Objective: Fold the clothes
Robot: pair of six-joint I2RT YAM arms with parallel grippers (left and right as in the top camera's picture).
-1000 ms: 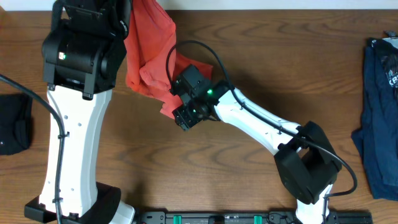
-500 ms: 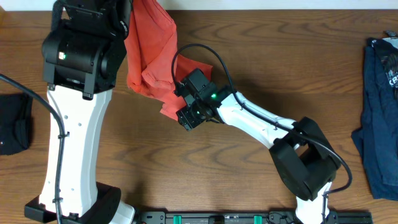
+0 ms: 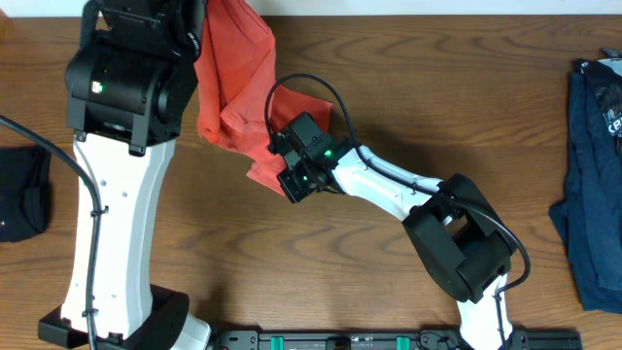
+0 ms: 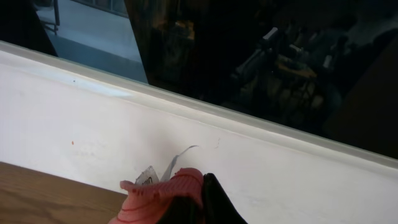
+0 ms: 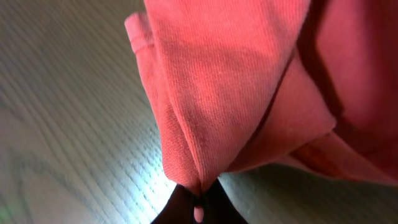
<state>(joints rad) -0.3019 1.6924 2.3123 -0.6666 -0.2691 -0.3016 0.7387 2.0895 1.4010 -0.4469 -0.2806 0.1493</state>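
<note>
The T-shirt's neck edge is high in my hold, so next I need to lower my left gripper toward the right in the overhead view and let go of the neck edge over the table's far half.
The coral-red T-shirt [image 3: 233, 78] hangs bunched from the raised left arm down to the wooden table. My left gripper [image 4: 196, 202] is shut on its ribbed neck edge [image 4: 168, 190], where a white label [image 4: 149, 176] sticks up. My right gripper [image 5: 199, 208] is shut on a low fold of the same shirt [image 5: 236, 74] just above the tabletop; from overhead the right gripper [image 3: 277, 167] sits at the shirt's lower edge. A navy printed shirt [image 3: 595, 165] lies at the right edge. A small black garment [image 3: 21, 192] lies at the left edge.
The left arm's big black and white housing [image 3: 126, 87] stands over the table's back left and hides part of the red shirt. The right arm [image 3: 408, 194] stretches diagonally from its base at the front. A white wall [image 4: 249, 162] backs the table.
My right gripper has moved down toward the table and closed on the red shirt's lower fold; it was open a second ago. The left arm has held still.
</note>
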